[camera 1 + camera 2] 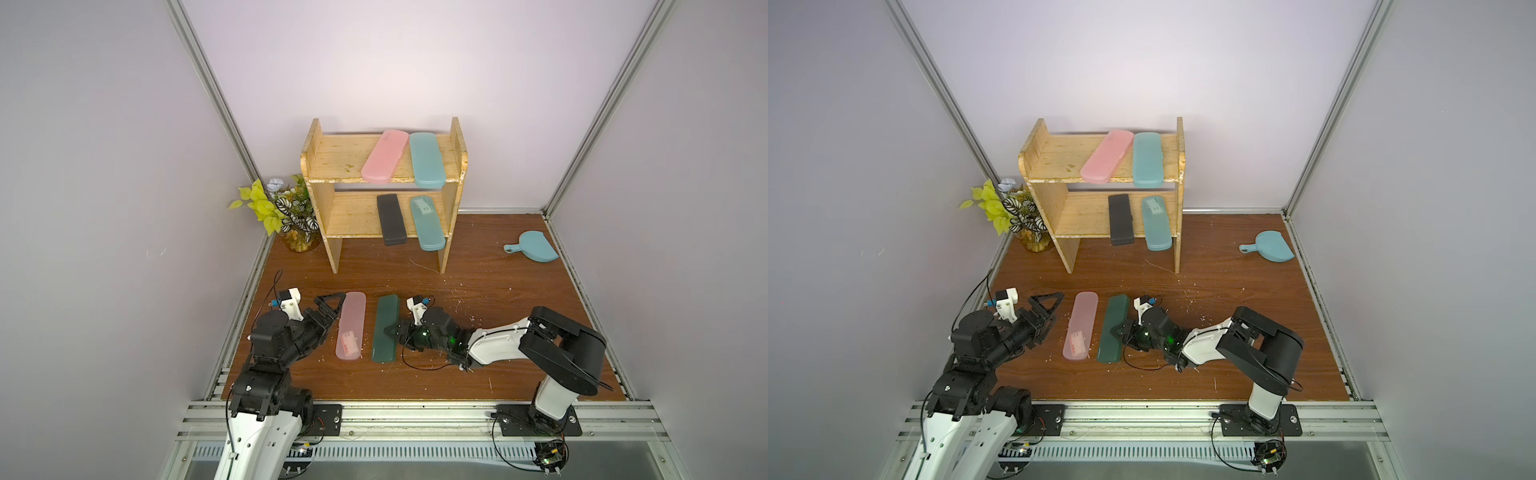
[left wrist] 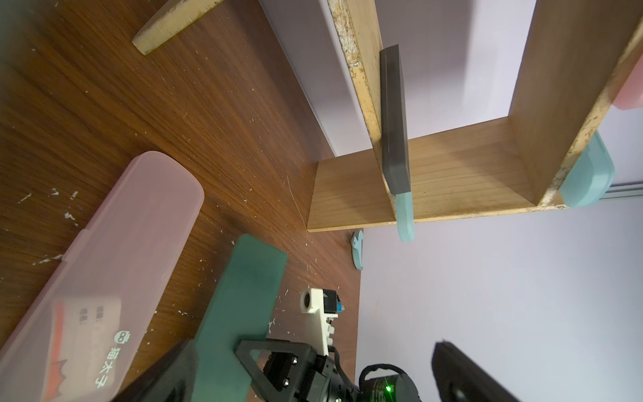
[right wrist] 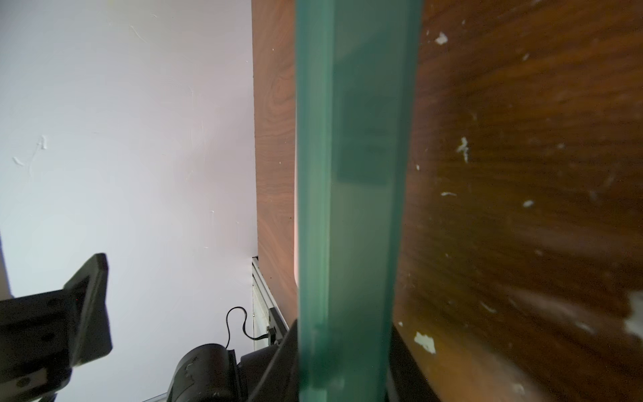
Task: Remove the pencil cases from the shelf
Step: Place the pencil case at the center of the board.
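My right gripper holds the dark green case and will carry it toward the translucent pink case [image 1: 351, 325], lower it there and release, because bare tabletop lies open alongside the pink one.
The wooden shelf [image 1: 336, 160] stands at the back and holds several pencil cases. A pink case [image 1: 384, 156] and a teal one [image 1: 427, 159] lie on its top board. On the lower board lie a black case [image 1: 391, 219] and another teal case [image 1: 427, 223]. A translucent pink case [image 1: 351, 325] lies on the table in front. Just left of it my left gripper [image 1: 337, 311] is open and empty. Beside the pink case is a dark green case [image 1: 385, 328], and my right gripper [image 1: 392, 330] is shut on its right edge. In the right wrist view the green case [image 3: 348, 209] runs between the jaws.
A potted plant [image 1: 286, 212] sits in the corner left of the shelf. A teal dustpan [image 1: 532, 247] lies at the far right by the wall. White crumbs are scattered over the brown table [image 1: 478, 374]. Walls close in three sides.
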